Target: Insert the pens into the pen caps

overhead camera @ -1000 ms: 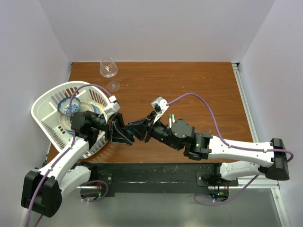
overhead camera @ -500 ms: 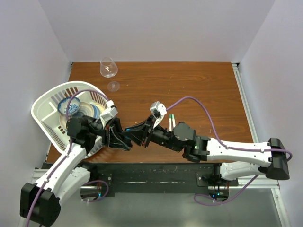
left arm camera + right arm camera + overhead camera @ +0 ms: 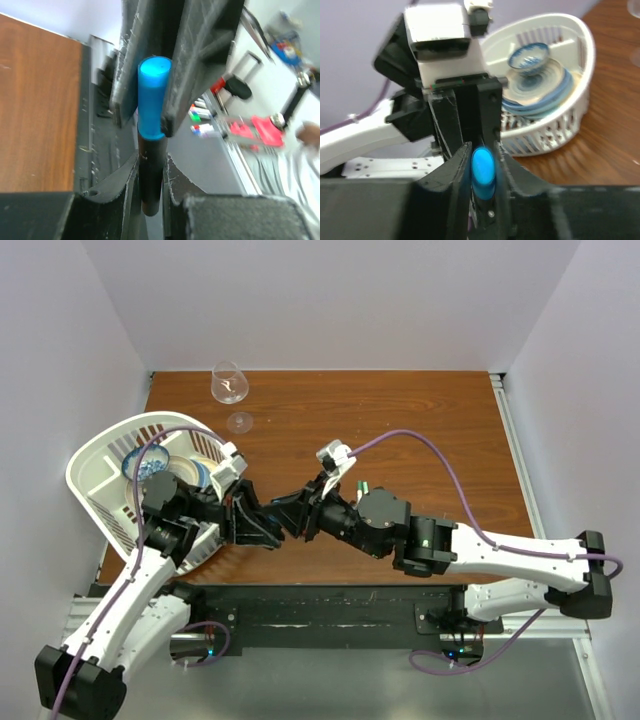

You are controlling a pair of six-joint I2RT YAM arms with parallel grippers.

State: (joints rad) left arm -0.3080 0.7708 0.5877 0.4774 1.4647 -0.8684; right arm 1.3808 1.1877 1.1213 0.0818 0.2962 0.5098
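Observation:
The left gripper needs to turn next and lower the dark pen onto the table beside the two white pens with green caps, because the blue cap covers the pen's end.
My two grippers meet tip to tip near the table's front edge. The left gripper (image 3: 262, 527) (image 3: 151, 162) is shut on a pen (image 3: 151, 182) whose barrel looks dark in the left wrist view. The right gripper (image 3: 291, 516) (image 3: 482, 150) is shut on the blue pen cap (image 3: 153, 95) (image 3: 483, 169). The cap sits over the pen's end, in line with the barrel. A green pen cap (image 3: 366, 487) peeks out on the table beside the right wrist. Other pens lie beyond the table.
A white dish basket (image 3: 92, 455) holding plates and a blue-patterned bowl stands at the left, close behind the left arm. A wine glass (image 3: 229, 383) stands at the back edge. The black base rail (image 3: 330, 612) runs along the front.
The joined grippers rose a little. The left arm's base link has swung left. Both grips stay as they were.

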